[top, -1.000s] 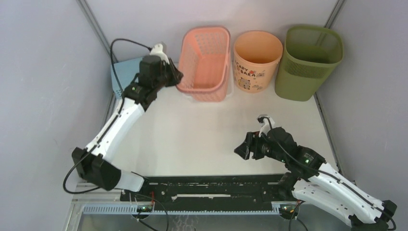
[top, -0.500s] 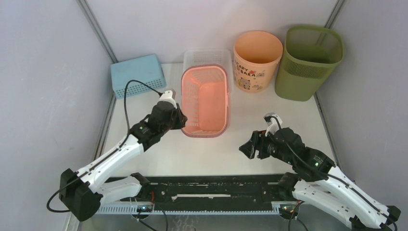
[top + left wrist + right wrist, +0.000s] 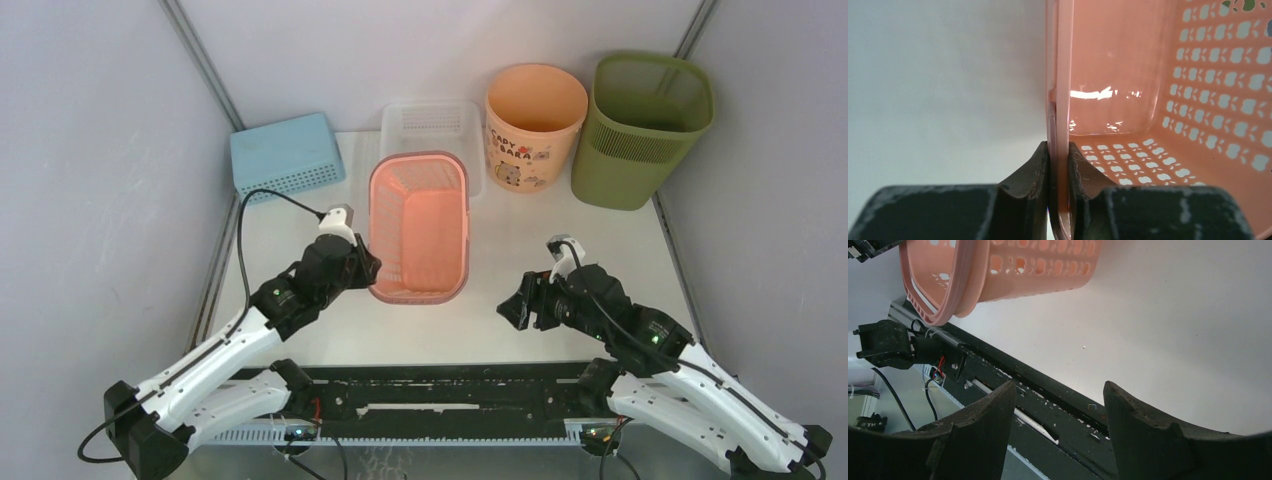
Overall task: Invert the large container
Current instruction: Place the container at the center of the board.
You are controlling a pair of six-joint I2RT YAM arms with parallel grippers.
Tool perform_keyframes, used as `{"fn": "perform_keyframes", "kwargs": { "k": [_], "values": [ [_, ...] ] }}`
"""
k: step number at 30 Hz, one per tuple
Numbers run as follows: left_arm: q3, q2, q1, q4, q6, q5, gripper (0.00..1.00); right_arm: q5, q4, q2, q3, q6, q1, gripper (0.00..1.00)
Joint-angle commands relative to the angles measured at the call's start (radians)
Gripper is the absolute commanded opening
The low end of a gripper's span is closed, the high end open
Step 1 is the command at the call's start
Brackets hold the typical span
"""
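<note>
The far end of the pink basket is over part of the clear tub, so my left gripper will pull the basket back toward the black bar. Then it will release the basket's rim.
The large container, an olive-green bin (image 3: 640, 135) with a mesh upper band, stands upright with its mouth up at the back right corner. No gripper is near it. My left gripper (image 3: 365, 265) is shut on the left rim of a pink perforated basket (image 3: 418, 230), which hangs mouth up just above the middle of the table. The left wrist view shows the rim (image 3: 1058, 100) pinched between my fingers. My right gripper (image 3: 510, 305) is open and empty, low over the table front right of the basket. The basket also shows in the right wrist view (image 3: 1013, 265).
A peach bucket with cartoon print (image 3: 533, 125) stands left of the green bin. A clear plastic tub (image 3: 430, 125) and a blue perforated box (image 3: 285, 155) sit at the back. A black rail (image 3: 430, 390) runs along the near edge. Grey walls close in both sides.
My left arm has pulled the pink basket from the back row toward the front middle of the table, uncovering the clear tub. My right gripper has shifted slightly.
</note>
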Motion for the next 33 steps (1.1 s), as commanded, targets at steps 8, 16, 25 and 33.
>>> {"fn": "perform_keyframes", "kwargs": {
  "k": [8,16,25,33],
  "values": [
    [-0.012,-0.075,-0.074,-0.077,-0.080,-0.015,0.00,-0.001,0.032,0.004,0.027,0.008,0.008,0.73],
    [-0.029,-0.077,-0.085,-0.128,-0.093,-0.074,0.02,-0.024,0.080,0.035,0.007,0.001,0.007,0.73],
    [0.061,-0.015,-0.088,-0.205,-0.048,-0.134,0.54,-0.029,0.079,0.040,0.014,-0.020,0.006,0.73],
    [0.321,0.048,-0.175,-0.375,0.049,-0.236,0.68,0.020,0.042,0.032,0.066,-0.039,0.003,0.74]
  ]
}}
